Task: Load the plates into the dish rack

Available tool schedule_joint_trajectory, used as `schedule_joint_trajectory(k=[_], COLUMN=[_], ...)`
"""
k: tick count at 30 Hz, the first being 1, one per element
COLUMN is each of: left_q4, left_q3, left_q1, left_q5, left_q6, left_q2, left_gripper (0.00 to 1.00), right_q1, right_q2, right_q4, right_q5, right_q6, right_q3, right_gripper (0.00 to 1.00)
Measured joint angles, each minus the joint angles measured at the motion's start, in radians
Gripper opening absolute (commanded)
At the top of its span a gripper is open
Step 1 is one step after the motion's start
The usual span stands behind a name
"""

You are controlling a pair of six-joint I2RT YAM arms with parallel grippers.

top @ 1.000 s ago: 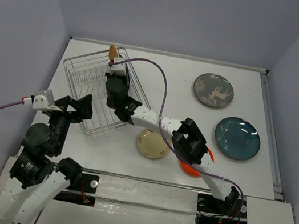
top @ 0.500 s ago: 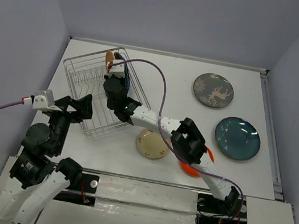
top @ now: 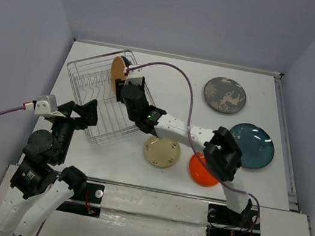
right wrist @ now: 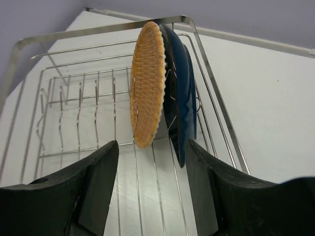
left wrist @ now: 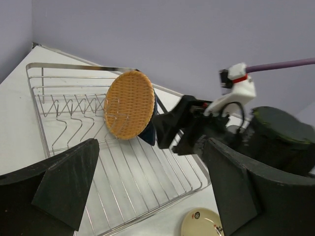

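Note:
My right gripper will go to the right in the top view, then down onto the grey plate's rim farthest from the rack, as this plate lies unloaded.
The dish rack (top: 118,137) is a silver wire basket at the table's left. A tan woven plate (right wrist: 146,83) stands on edge in its far right slots, with a navy plate (right wrist: 181,93) upright right behind it. My right gripper (right wrist: 151,147) is open just short of their lower edges and holds nothing. From above, it (top: 124,83) hovers over the rack beside the tan plate (top: 118,68). My left gripper (left wrist: 151,147) is open and empty, off the rack's near corner. The cream (top: 161,152), orange-red (top: 203,172), teal (top: 253,146) and grey patterned (top: 225,95) plates lie flat on the table.
The right arm stretches diagonally over the cream and orange-red plates. The rack's (left wrist: 74,65) left slots hold nothing. Walls close in the table on the left, back and right.
My right gripper has opened and let go of the tan plate, which now stands in the rack against the navy one. The right arm has drawn back slightly. The left arm is still.

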Motion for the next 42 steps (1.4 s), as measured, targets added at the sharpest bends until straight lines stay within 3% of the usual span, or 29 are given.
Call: schedule_joint_trajectory(k=[5,8,12,17,25,36,42], left_q4=[0.000,0.002,0.006,0.009,0.009,0.010,0.010], left_q3=[0.000,0.000,0.000,0.000,0.000,0.000,0.000], left_q1=[0.001,0.001,0.001,0.002,0.002,0.002,0.002], left_q5=[0.019,0.048,0.080,0.100,0.111,0.123,0.124], left_q6=[0.002,0.005,0.008,0.011,0.013,0.016,0.016], left_q2=[0.000,0.000,0.000,0.000,-0.002,-0.014,-0.014], left_gripper=[0.99,0.99,0.99,0.99,0.99,0.99,0.99], right_q1=[-0.019,-0.097,-0.331,-0.663,-1.008,-1.257,-1.283], right_q2=[-0.379,-0.624,-0.847,-0.926,-0.882,-0.531,-0.373], right_q4=[-0.052,-0.037,-0.036,-0.099,-0.097,-0.107,-0.146], right_q5=[-0.187,-0.324,-0.415,-0.484,-0.620,-0.827,-0.888], right_q6=[0.117,0.233,0.396,0.558,0.671,0.682,0.632], right_q3=[-0.356,-0.586,-0.878,-1.092,-1.072,-0.851,-0.700], right_gripper=[0.60,0.58,0.58,0.59,0.61,0.61,0.61])
